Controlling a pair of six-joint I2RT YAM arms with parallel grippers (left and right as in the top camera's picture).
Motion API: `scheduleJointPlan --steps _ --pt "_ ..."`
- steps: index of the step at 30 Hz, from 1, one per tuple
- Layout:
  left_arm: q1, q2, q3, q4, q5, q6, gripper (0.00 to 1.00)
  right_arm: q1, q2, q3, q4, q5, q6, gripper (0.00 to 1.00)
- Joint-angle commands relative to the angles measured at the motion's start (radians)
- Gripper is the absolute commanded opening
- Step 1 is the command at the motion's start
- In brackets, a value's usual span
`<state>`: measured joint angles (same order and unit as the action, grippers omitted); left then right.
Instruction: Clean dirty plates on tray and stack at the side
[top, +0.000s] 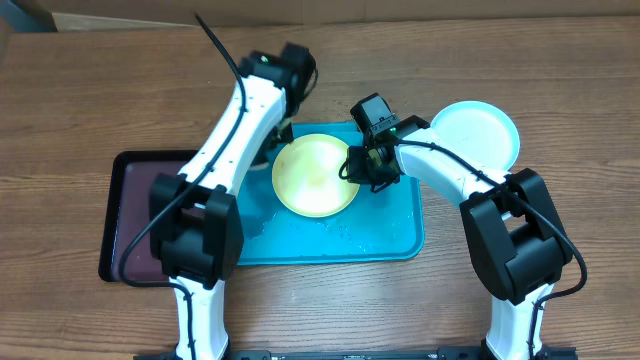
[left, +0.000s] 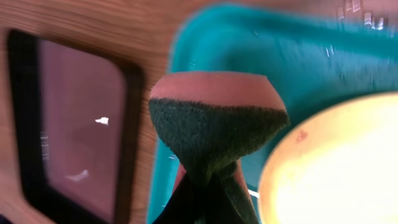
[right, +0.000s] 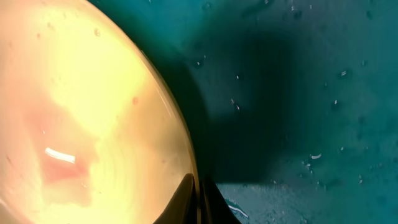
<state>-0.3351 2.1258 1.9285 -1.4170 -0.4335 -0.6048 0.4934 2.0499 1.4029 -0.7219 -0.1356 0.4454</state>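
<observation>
The sponge (left: 214, 121) goes left in the overhead view next, then lower with my left gripper, which releases it inside the wet maroon tray (left: 84, 127).
The yellow-green plate (top: 315, 177) is tipped up over the teal tray (top: 390, 235). My right gripper (top: 356, 165) is shut on the plate's right rim. In the right wrist view its fingertips (right: 186, 196) pinch the rim of the plate (right: 81, 93), which shows a faint pink smear. My left gripper (top: 283, 132) is by the plate's upper left edge, shut on a sponge (left: 214, 121) with a pink body and a dark green scouring face. The plate (left: 339, 168) lies just right of the sponge. A pale blue plate (top: 478, 135) lies on the table right of the tray.
A smaller dark maroon tray (top: 135, 215) sits on the table against the teal tray's left side; it also shows in the left wrist view (left: 81, 124). Water drops and small scraps dot the teal tray (right: 311, 124). Wooden tabletop (top: 90, 100) surrounds both trays.
</observation>
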Motion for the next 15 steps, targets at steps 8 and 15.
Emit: scheduleJointPlan --steps 8,15 --pt "0.332 -0.081 0.138 -0.102 0.211 -0.089 0.04 0.071 -0.021 0.02 0.037 0.092 -0.139 0.04" --pt "0.61 -0.081 0.061 -0.09 0.47 -0.023 0.04 0.22 -0.142 0.02 0.101 0.487 -0.223 0.04"
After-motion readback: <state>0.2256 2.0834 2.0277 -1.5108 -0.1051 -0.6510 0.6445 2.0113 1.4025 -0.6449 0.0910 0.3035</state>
